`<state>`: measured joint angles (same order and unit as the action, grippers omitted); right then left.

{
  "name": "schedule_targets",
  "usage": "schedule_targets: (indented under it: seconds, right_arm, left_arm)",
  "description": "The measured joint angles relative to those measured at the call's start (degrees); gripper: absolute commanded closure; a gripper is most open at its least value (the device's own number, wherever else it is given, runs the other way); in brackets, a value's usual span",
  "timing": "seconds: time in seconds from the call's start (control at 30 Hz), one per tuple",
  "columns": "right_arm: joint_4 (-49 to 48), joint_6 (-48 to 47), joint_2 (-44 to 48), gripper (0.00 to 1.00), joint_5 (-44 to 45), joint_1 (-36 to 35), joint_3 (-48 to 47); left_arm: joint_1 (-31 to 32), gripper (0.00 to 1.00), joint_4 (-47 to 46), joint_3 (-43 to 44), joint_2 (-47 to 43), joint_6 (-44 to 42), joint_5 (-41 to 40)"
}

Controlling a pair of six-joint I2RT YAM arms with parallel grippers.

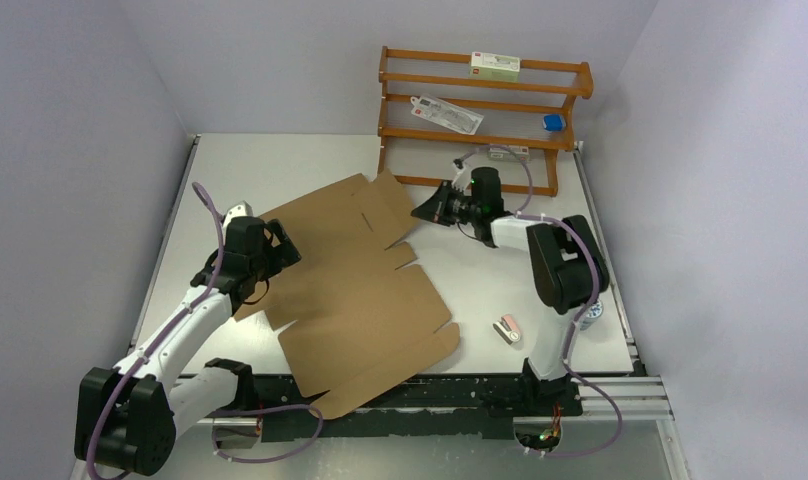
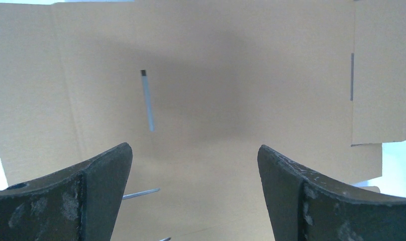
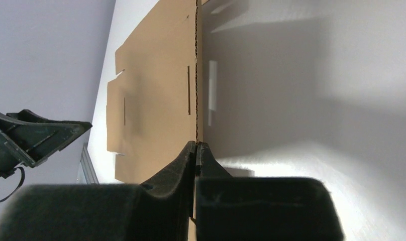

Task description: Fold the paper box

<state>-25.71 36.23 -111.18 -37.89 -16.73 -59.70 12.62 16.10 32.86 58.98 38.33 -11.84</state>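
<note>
I will pull my right gripper to the right in the top view and back, and release the sheet's flap low over the bare tabletop, because the sheet lies crooked.
The paper box (image 1: pixel 360 290) is a flat brown die-cut cardboard sheet with flaps and slits, lying across the middle of the table and overhanging its near edge. My right gripper (image 1: pixel 427 210) is at the sheet's far right flap. In the right wrist view it (image 3: pixel 196 145) is shut on the cardboard's (image 3: pixel 156 90) edge, seen edge-on. My left gripper (image 1: pixel 280 250) is at the sheet's left side. In the left wrist view it (image 2: pixel 193 148) stands wide open over the cardboard (image 2: pixel 216 90), with nothing between its fingers.
A wooden rack (image 1: pixel 480 160) stands at the back right, holding a white-green carton (image 1: pixel 494 66), a flat packet (image 1: pixel 446 114) and a small blue item (image 1: pixel 553 122). A small pink-white object (image 1: pixel 509 329) lies on the table near the right arm's base.
</note>
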Motion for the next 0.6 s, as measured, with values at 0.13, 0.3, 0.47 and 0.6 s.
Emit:
schedule_targets:
  seconds: [0.13, 0.3, 0.47, 0.6]
  right_arm:
    - [0.79, -0.15, 6.95, 0.99, 1.73, 3.21, 6.08]
    - [2.58, -0.31, 17.38, 0.99, 5.18, 7.43, 13.94]
    - [7.43, -1.75, 26.73, 0.99, 11.10, 10.47, 18.49]
    - [10.38, -3.10, 32.00, 0.99, 15.30, 11.02, 21.11]
  left_arm:
    - [-0.02, 0.00, -0.42, 0.87, -0.07, -1.11, 1.84]
    - [-0.07, 0.00, -0.90, 3.52, 2.43, -2.56, 4.15]
    - [-1.09, 0.00, -1.36, 8.61, 7.45, -4.81, 8.13]
    - [-3.43, 0.00, -1.62, 13.27, 12.09, -6.93, 12.63]
